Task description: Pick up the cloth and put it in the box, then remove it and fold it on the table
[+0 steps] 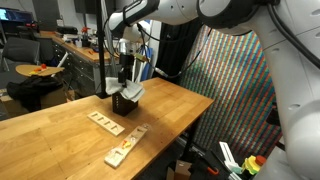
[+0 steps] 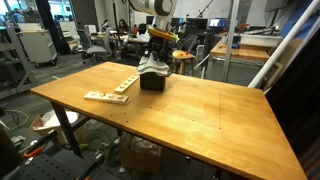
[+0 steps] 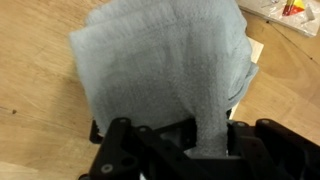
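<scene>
Next, my gripper sinks toward the black box's top [image 2: 153, 76], shifts slightly toward the slotted boards and releases the pinched fold, because the cloth already hangs over that box.
The off-white cloth [image 3: 165, 65] hangs bunched from my gripper [image 3: 205, 135], which is shut on a pinched fold of it. In both exterior views the cloth [image 1: 130, 89] [image 2: 153, 65] drapes over the top of the small black box [image 1: 122, 102] [image 2: 152, 82], which stands on the wooden table [image 1: 60, 135] [image 2: 190, 120]. My gripper [image 1: 124, 68] [image 2: 157, 48] is directly above the box. In the wrist view the cloth hides the box almost entirely. Whether the cloth's lower part is inside the box cannot be told.
Two flat wooden slotted boards [image 1: 105, 122] [image 1: 125, 146] lie on the table near the box; they also show in an exterior view [image 2: 108, 95]. A cluttered workbench [image 1: 70, 45] stands behind. A patterned screen [image 1: 235, 80] stands beside the table.
</scene>
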